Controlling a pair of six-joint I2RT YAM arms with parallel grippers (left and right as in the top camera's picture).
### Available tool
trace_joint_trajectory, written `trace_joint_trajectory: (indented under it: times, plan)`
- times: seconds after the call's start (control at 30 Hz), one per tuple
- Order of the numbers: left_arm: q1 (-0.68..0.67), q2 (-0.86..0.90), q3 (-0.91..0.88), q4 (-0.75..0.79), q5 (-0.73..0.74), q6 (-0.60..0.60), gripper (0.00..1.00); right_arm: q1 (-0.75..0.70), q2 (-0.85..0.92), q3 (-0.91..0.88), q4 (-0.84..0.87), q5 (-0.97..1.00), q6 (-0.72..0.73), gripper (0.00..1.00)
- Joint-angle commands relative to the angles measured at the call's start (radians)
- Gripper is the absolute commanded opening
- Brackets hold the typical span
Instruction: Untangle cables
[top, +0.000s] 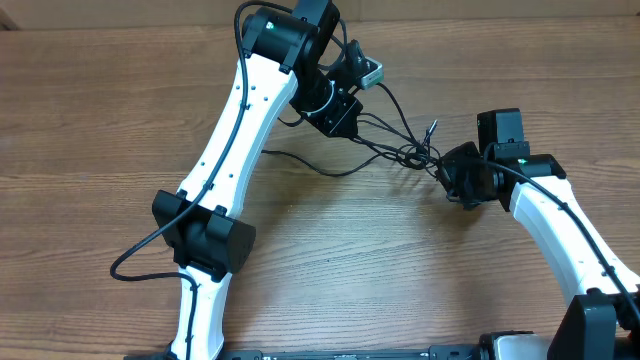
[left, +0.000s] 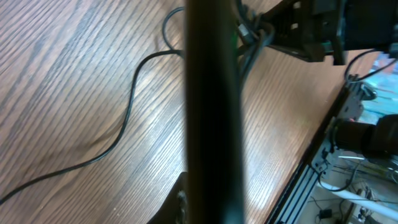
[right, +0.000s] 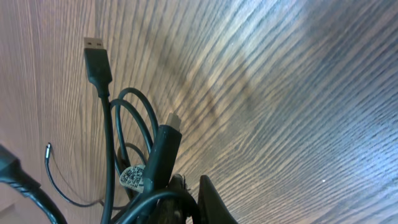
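Observation:
My right gripper turns and pulls back next, and the knot side of the cables will slip out of its shut fingers, since my left gripper holds the stretched cords' other end.
The cables (top: 413, 152) are thin black cords stretched between my two grippers above the wooden table, with a small knot near the right gripper. My left gripper (top: 345, 115) at the top centre looks shut on one end of the cables. My right gripper (top: 452, 172) is shut on the knot side. In the right wrist view the bundle (right: 152, 168) sits in the jaws (right: 199, 199); a silvery USB plug (right: 93, 46) points up and a white printed tag (right: 132, 176) hangs on it. In the left wrist view a blurred black cord (left: 211, 124) crosses the middle.
One loose strand (top: 320, 168) trails left from the knot and lies on the table; it also shows in the left wrist view (left: 127, 112). A plug end (top: 432, 128) sticks up by the knot. The table's front rail (left: 311, 162) is at the near edge.

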Motion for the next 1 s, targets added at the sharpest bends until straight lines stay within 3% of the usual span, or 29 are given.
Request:
trace_joint_trajectory:
  times: [0.0, 0.1, 0.27, 0.33, 0.67, 0.83, 0.97]
  plan:
    - [0.048, -0.018, 0.021, 0.004, -0.159, -0.074, 0.04, -0.061, 0.008, -0.010, -0.018, 0.224, -0.009, 0.04]
    - [0.051, -0.018, 0.021, 0.054, -0.135, -0.163, 0.04, -0.058, 0.008, -0.010, 0.039, 0.077, -0.153, 0.04]
    - [0.050, -0.018, 0.021, 0.173, 0.111, -0.209, 0.04, -0.020, 0.008, -0.010, 0.180, -0.504, -0.656, 0.04]
    - [0.050, -0.018, 0.021, 0.197, 0.169, -0.208, 0.04, -0.003, 0.008, -0.010, 0.165, -0.599, -0.764, 0.04]
    - [0.050, -0.018, 0.021, 0.216, 0.182, -0.208, 0.04, 0.037, 0.008, -0.010, 0.057, -0.614, -0.866, 0.05]
    - [0.052, -0.018, 0.021, 0.209, 0.037, -0.213, 0.04, 0.037, 0.008, -0.010, -0.053, -0.500, -0.865, 0.04]
    - [0.058, -0.018, 0.021, 0.209, -0.093, -0.256, 0.04, 0.036, 0.008, -0.010, -0.171, -0.290, -0.833, 0.04]
